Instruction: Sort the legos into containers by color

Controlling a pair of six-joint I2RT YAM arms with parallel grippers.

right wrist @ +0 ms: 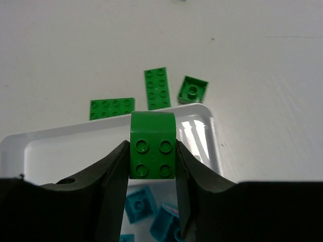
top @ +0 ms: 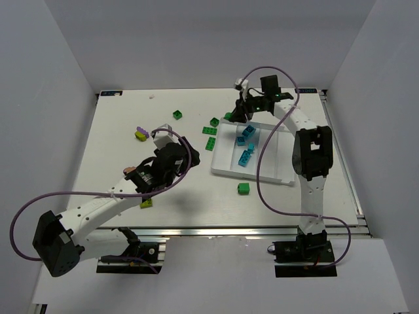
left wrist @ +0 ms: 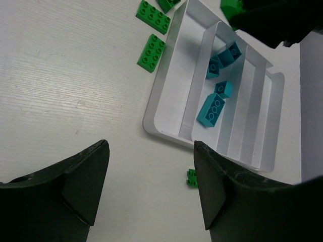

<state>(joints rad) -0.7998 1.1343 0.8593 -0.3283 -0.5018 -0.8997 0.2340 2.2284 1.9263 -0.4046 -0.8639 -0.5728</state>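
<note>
My right gripper will go down into the far end of the tray's empty section (top: 229,129) (right wrist: 190,139) by the green plates and let go of the dark green lego, because cyan legos are in the next section.
The white tray (top: 276,157) lies right of centre, with several cyan legos (top: 247,135) in one of its compartments. My right gripper (top: 243,113) is shut on a dark green brick (right wrist: 152,146) and holds it above the tray's far left corner (right wrist: 212,128); cyan bricks (right wrist: 141,202) lie below it. My left gripper (top: 185,156) is open and empty above bare table, left of the tray (left wrist: 154,123). In its view (left wrist: 151,186) the cyan bricks (left wrist: 216,108) lie in a middle compartment, and a small green brick (left wrist: 192,178) lies by the right finger.
Loose on the table: green flat plates (top: 211,129) (right wrist: 111,108) by the tray's left edge, a green brick (top: 177,114) at the back, another (top: 243,188) in front of the tray, a lime and purple pair (top: 140,134) at the left, and a lime brick (top: 148,202) under my left arm.
</note>
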